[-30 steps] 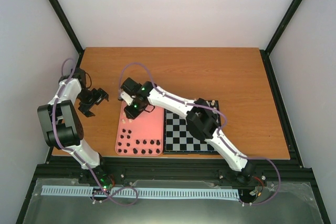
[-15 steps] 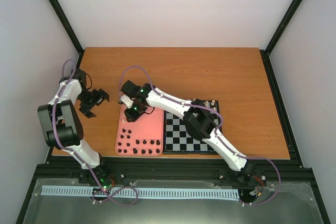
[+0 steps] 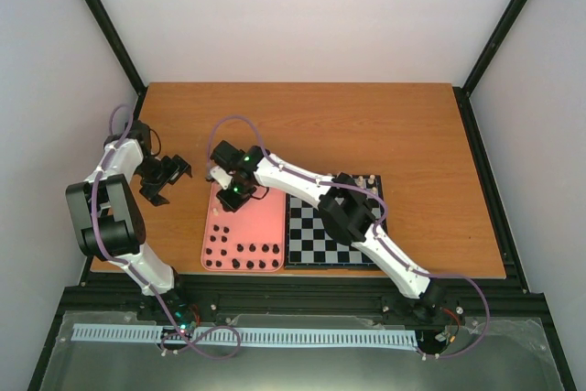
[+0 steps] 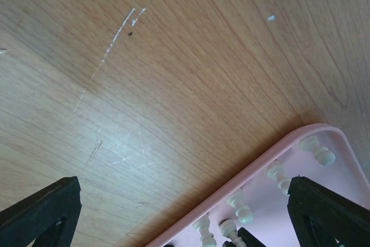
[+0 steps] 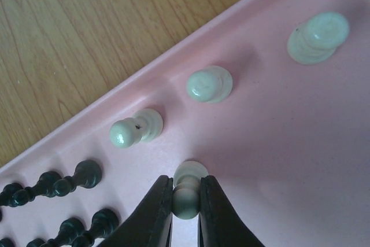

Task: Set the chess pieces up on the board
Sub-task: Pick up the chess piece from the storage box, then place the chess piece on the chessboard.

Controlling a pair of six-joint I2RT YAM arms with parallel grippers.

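Note:
Cream pieces stand in the board's far rows, right of my right gripper in the top view. It lifts the pawn (image 5: 188, 192) across next, lowers and releases it.
My right gripper (image 5: 186, 201) is shut on the round head of a cream pawn (image 5: 188, 192) that stands upright in the pink tray (image 5: 289, 143). Three more cream pieces (image 5: 208, 83) stand near it along the tray's rim, and black pieces (image 5: 75, 177) stand at the lower left. From above, the right gripper (image 3: 229, 191) reaches over the tray's far left corner. The chessboard (image 3: 316, 231) lies right of the tray, with a few cream pieces (image 3: 364, 179) at its far edge. My left gripper (image 3: 157, 179) is open over bare table left of the tray.
The pink tray (image 3: 261, 217) holds several black pieces (image 3: 240, 252) in its near half. The left wrist view shows scratched wooden table (image 4: 144, 85) and the tray's corner with cream pieces (image 4: 277, 174). The right arm (image 3: 348, 212) stretches across the board.
The right gripper has shifted slightly left and lower over the tray's far left corner. The left arm has not moved.

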